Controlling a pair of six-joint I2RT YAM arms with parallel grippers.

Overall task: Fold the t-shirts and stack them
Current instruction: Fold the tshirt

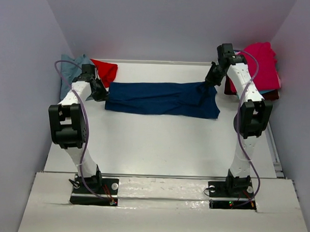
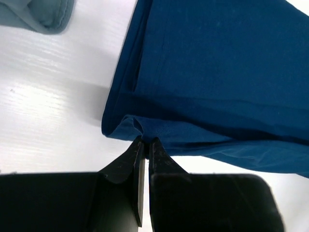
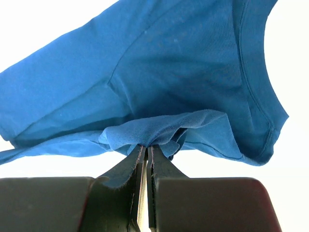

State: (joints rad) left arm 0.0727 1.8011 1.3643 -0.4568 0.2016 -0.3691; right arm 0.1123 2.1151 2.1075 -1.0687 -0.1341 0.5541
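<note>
My left gripper moves outward over the flat cloth toward the red t-shirt next and releases the pinched hem, since the hem lies by the navy t-shirt's near edge.
A navy t-shirt lies stretched as a long band across the far part of the table, no print showing. My left gripper is shut on its left edge, pinching a fold of the hem. My right gripper is shut on its right end, with bunched cloth between the fingertips and the neckline curving off to the right. A red t-shirt and a blue-grey one lie at the far left. A magenta t-shirt tops a pile at the far right.
The pile at the far right holds maroon and turquoise cloth under the magenta shirt. A corner of the blue-grey shirt shows in the left wrist view. Grey walls close in on three sides. A metal rail crosses the near table edge.
</note>
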